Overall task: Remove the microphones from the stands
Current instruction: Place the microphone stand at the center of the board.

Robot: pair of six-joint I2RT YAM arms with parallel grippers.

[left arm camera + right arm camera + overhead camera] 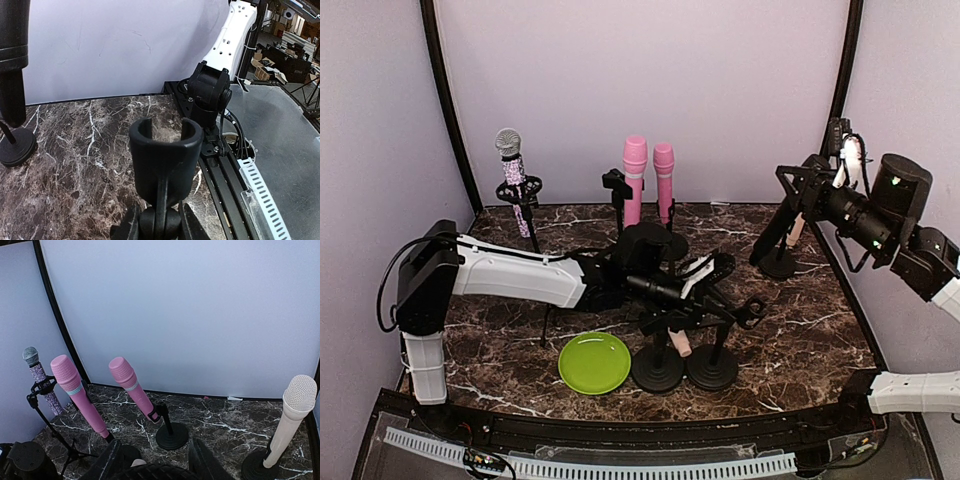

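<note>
My right gripper needs to carry the black microphone [772, 238] down and across, to the left in the top view, and let go of it, since the tabletop beside the pinkish one is below it on that side.
My left gripper [159, 222] is shut on the joint just under the black clip [165, 150] of a desk stand [712, 368] at the front centre. That U-shaped clip holds nothing. High on the right, my right gripper [798, 200] is shut on a black microphone [772, 238], which hangs down from it. The microphone's mesh head [155, 472] lies between the right fingers [107, 457].
A green plate [594, 362] lies at the front, next to a second stand [656, 370], with a pinkish microphone [680, 345] lying on the table behind it. Two pink microphones [132, 387] [75, 392], a glittery silver one [513, 170] and a cream one [292, 415] stand in stands further back.
</note>
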